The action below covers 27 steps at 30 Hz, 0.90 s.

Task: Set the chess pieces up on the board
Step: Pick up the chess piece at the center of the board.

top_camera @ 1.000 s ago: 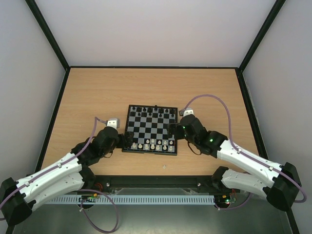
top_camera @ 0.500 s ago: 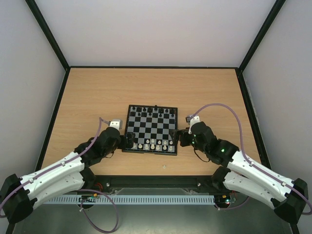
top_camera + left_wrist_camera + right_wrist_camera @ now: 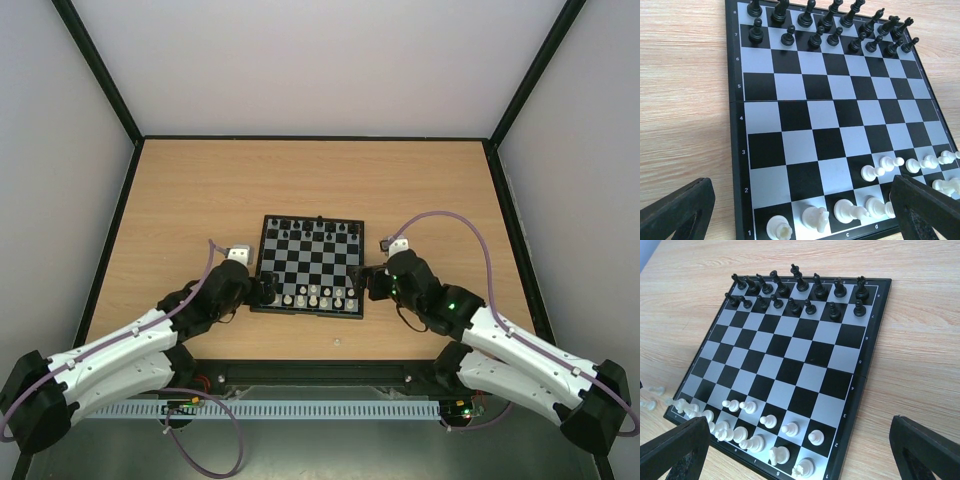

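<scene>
My left gripper goes to the left in the top view and lowers onto the farther loose whitish piece next, since the white pawn row has gaps.
The board (image 3: 306,262) lies mid-table. Black pieces (image 3: 310,229) fill its two far rows, and white pieces (image 3: 320,296) stand on the near rows. My left gripper (image 3: 263,290) is open and empty at the board's near left corner. In the left wrist view (image 3: 802,200) it straddles the white back-row pieces (image 3: 850,210) on the board (image 3: 830,145), with the left near squares of row 2 bare. My right gripper (image 3: 368,282) is open and empty off the near right corner. The right wrist view (image 3: 800,440) shows white pieces (image 3: 789,428), black pieces (image 3: 795,295) and the board (image 3: 790,371).
Two small whitish pieces (image 3: 652,396) lie on the table off the board's near left corner. Another tiny pale piece (image 3: 337,342) lies near the table's front edge. Bare wooden table (image 3: 300,180) surrounds the board, enclosed by pale walls.
My right gripper has drawn back from the board's right edge toward the near right. My left arm has shifted slightly toward the near left corner. No piece has visibly moved.
</scene>
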Available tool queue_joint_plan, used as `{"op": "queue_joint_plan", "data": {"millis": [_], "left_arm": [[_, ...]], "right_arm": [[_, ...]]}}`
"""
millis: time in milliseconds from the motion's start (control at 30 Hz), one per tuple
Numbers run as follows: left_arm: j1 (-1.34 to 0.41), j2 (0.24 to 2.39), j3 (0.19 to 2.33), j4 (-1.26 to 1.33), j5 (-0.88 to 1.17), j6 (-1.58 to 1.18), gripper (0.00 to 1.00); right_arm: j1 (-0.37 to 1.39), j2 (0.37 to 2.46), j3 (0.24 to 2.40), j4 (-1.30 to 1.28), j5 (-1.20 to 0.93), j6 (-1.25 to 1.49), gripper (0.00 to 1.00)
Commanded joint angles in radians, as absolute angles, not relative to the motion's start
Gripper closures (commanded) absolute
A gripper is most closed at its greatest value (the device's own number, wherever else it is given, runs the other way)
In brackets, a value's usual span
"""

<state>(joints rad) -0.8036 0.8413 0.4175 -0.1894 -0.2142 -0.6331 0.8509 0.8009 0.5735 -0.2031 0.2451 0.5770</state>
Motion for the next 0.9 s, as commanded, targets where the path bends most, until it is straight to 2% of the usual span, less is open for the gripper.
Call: {"op": "queue_joint_plan", "data": {"millis": [0, 233, 500, 667, 867], "left_arm": [[-0.795, 0.846, 0.411, -0.208, -0.242, -0.677, 0.01], [-0.793, 0.838, 0.429, -0.295, -0.252, -0.768, 0.01], [-0.77, 0.904, 0.606, -0.599, -0.3, -0.955, 0.01], [-0.731, 1.012, 0.763, -0.729, -0.264, -0.898, 0.01], [-0.681, 1.139, 0.931, -0.851, -0.124, -0.762, 0.01]], "right_arm": [[0.851, 0.801, 0.544, -0.193, 0.257, 0.588, 0.01], [0.851, 0.794, 0.509, -0.17, 0.231, 0.591, 0.01], [0.851, 0.806, 0.507, -0.151, 0.193, 0.585, 0.01], [0.85, 0.783, 0.506, -0.153, 0.164, 0.583, 0.01], [0.851, 0.744, 0.488, -0.149, 0.133, 0.584, 0.01]]}}
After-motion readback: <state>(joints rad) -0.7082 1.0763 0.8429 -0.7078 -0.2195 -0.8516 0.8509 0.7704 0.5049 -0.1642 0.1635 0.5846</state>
